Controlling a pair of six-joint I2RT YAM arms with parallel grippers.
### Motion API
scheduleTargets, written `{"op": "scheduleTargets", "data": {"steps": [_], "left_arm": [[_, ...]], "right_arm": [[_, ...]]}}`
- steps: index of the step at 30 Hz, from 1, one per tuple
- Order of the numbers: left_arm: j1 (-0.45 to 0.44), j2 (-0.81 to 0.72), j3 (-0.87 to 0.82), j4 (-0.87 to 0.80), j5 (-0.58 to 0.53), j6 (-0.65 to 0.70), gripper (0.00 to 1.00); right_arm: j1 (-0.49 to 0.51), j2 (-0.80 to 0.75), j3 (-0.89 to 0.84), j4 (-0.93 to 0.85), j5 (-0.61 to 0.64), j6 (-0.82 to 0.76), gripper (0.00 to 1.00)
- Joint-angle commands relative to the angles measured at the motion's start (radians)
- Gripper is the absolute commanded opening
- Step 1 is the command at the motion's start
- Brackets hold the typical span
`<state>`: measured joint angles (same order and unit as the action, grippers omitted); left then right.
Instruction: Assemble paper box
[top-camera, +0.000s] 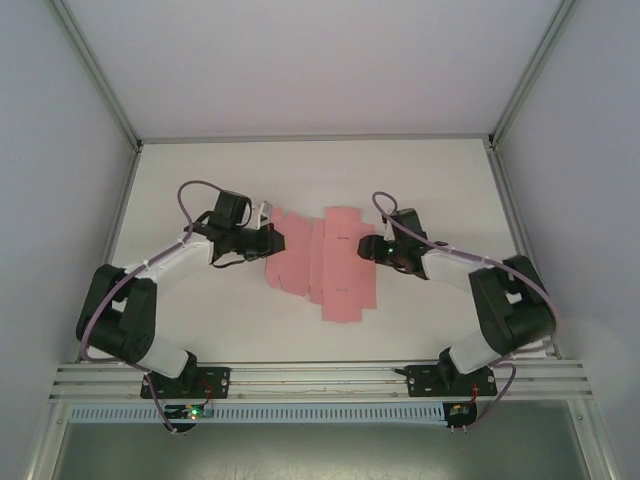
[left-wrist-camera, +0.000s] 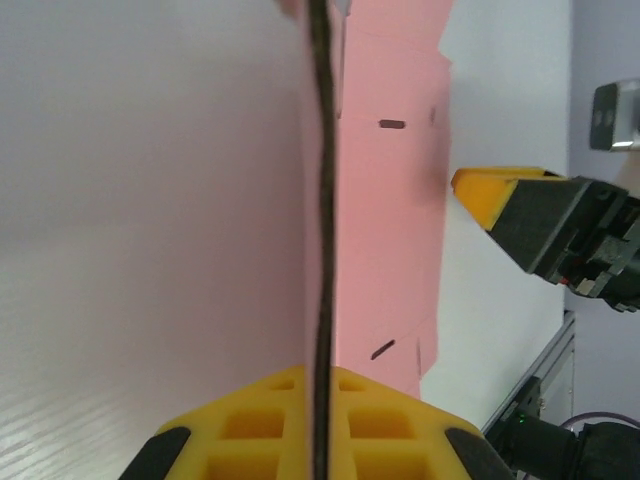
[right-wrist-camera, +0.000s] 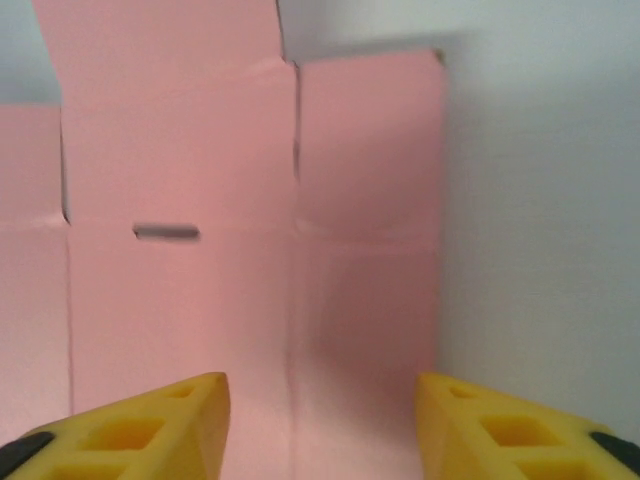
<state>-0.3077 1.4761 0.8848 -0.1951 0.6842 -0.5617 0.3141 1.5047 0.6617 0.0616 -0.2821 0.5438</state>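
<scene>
My left gripper lifts high above the table next and releases the pinched edge of the sheet there, as the sheet (left-wrist-camera: 385, 250) stretches toward my open right gripper.
The paper box (top-camera: 325, 265) is a flat pink die-cut sheet with creases, flaps and slots, held up off the table at its left edge by my left gripper. My left gripper (top-camera: 272, 240) is at its left edge. In the left wrist view its yellow fingers (left-wrist-camera: 250, 420) are shut on a thin flap seen edge-on as a dark line, with the rest of the sheet (left-wrist-camera: 385, 250) stretching away. My right gripper (top-camera: 368, 248) stands open at the sheet's right edge. In the right wrist view the right gripper (right-wrist-camera: 320, 400) faces a pink end panel (right-wrist-camera: 365, 260) without touching it. A slot (right-wrist-camera: 166, 232) shows to the left.
The white table (top-camera: 450, 190) is walled in by pale panels and metal frame posts. An aluminium rail (top-camera: 320, 378) runs along the near edge over the arm bases. One yellow finger (left-wrist-camera: 490, 190) of the right gripper sits just off the sheet's far edge.
</scene>
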Motion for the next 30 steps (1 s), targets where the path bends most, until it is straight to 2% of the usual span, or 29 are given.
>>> {"op": "scheduleTargets", "data": {"steps": [1,3,5,7,8,13,20,24,27,30], "left_arm": [[-0.002,-0.119,-0.005,0.136,0.055,0.068,0.00],[-0.002,-0.170,-0.014,0.161,0.073,0.091,0.00],[-0.002,-0.224,-0.034,0.218,0.102,0.099,0.00],[-0.001,-0.277,-0.070,0.315,0.132,0.077,0.00],[-0.002,-0.300,-0.084,0.352,0.135,0.063,0.00],[-0.011,-0.415,-0.150,0.520,0.198,0.015,0.00],[-0.027,-0.575,-0.220,0.519,0.044,0.042,0.00],[-0.028,-0.631,-0.282,0.650,0.055,0.001,0.00],[-0.028,-0.637,-0.273,0.662,0.086,-0.015,0.00],[-0.032,-0.627,-0.274,0.698,0.098,-0.042,0.00]], "right_arm": [[-0.069,-0.129,-0.011,-0.047,-0.109,-0.090,0.64],[-0.117,-0.205,-0.029,-0.029,-0.170,-0.121,0.71],[-0.166,-0.282,-0.067,0.037,-0.281,-0.155,0.82],[-0.210,-0.354,-0.099,0.093,-0.376,-0.162,0.96],[-0.225,-0.385,-0.111,0.119,-0.407,-0.157,0.98],[-0.263,-0.525,-0.182,0.254,-0.523,-0.164,0.98],[-0.265,-0.602,-0.239,0.435,-0.633,-0.110,0.98],[-0.265,-0.594,-0.243,0.483,-0.642,-0.081,0.98],[-0.265,-0.558,-0.217,0.514,-0.651,-0.061,0.98],[-0.265,-0.507,-0.160,0.473,-0.624,-0.053,0.97]]}}
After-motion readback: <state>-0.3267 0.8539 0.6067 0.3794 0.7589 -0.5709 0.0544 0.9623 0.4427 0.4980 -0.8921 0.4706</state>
